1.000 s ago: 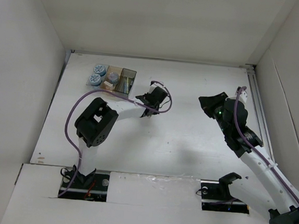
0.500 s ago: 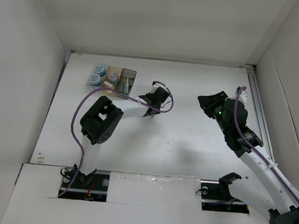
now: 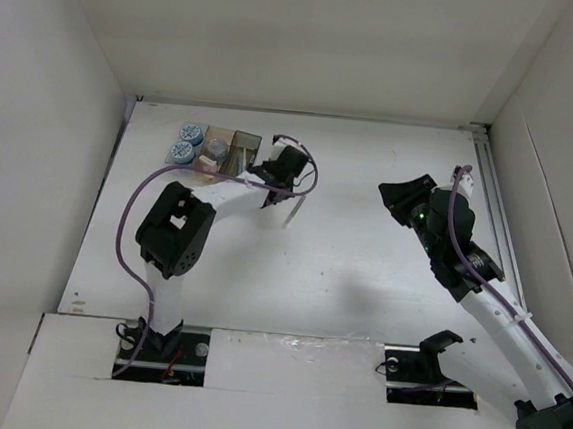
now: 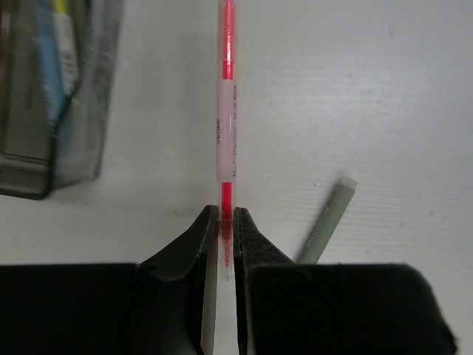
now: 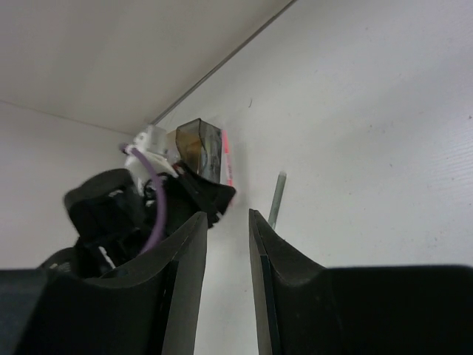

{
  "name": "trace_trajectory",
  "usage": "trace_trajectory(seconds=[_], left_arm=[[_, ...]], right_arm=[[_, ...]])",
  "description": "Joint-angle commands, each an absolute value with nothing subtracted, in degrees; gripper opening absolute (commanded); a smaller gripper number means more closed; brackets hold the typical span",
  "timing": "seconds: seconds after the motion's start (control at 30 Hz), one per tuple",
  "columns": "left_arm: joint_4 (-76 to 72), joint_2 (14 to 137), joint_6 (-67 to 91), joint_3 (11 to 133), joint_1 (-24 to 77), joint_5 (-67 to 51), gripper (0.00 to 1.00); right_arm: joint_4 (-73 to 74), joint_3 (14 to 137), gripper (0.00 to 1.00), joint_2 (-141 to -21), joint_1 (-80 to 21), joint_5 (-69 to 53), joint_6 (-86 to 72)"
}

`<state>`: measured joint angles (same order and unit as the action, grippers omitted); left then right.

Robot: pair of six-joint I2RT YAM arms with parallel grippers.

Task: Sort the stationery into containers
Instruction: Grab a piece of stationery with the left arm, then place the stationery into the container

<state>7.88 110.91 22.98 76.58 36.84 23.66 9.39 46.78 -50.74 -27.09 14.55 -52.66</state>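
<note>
I will lift my left gripper over the smoky grey tray (image 4: pixel 52 96), which is to its left in the top view and already has pens in it, and let go of the red pen inside.
My left gripper (image 3: pixel 270 176) is shut on a red pen (image 4: pixel 227 111), holding its near end; the pen points away, just right of the smoky grey tray (image 4: pixel 52 96). A pale grey-green pen (image 4: pixel 327 220) lies on the table to the right of the jaws and shows in the top view (image 3: pixel 294 208). The row of trays (image 3: pixel 218 150) holds blue-and-white round tubs (image 3: pixel 185 142) in the clear one, pale erasers (image 3: pixel 212 154) in the amber one and pens in the smoky one (image 3: pixel 242 152). My right gripper (image 3: pixel 398 199) is open and empty, well right of them.
The white enclosure's back wall is just behind the trays and its side walls flank the table. In the right wrist view the left arm (image 5: pixel 118 207), the smoky tray (image 5: pixel 201 148), the red pen (image 5: pixel 228 159) and the pale pen (image 5: pixel 276 200) show beyond my open fingers (image 5: pixel 185 259).
My left gripper has moved back and left towards the smoky tray with the red pen in it, uncovering the pale pen on the table. The right arm has not moved.
</note>
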Motion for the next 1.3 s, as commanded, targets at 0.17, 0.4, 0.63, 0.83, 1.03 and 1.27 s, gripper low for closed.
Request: trace_trajectory(seconds=[0.17,0.4,0.63,0.83,1.03,1.27], left_arm=[[10.6,101.1,21.3,84.7,26.4,19.1,0.00],[13.4,105.6,13.8,88.4,22.9,18.5,0.00],[13.9,107.1,10.4,89.0,22.9,17.0,0.00],[18.5,110.9,9.8,90.4,22.9,21.2,0.04],[20.0,112.1,10.5,92.5,22.9,22.4,0.13],[21.0,109.5,12.6,93.0,22.9,23.8,0.31]], right_arm=[[6.9,49.0,0.35,-50.7,-27.5,13.9,-52.1],[6.9,49.0,0.35,-50.2,-27.5,13.9,-52.1],[6.9,49.0,0.35,-50.2,-27.5,13.9,-52.1],[6.9,49.0,0.35,-50.2,-27.5,13.9,-52.1],[6.9,49.0,0.35,-50.2,-27.5,13.9,-52.1],[6.9,49.0,0.36,-49.7,-27.5,13.9,-52.1]])
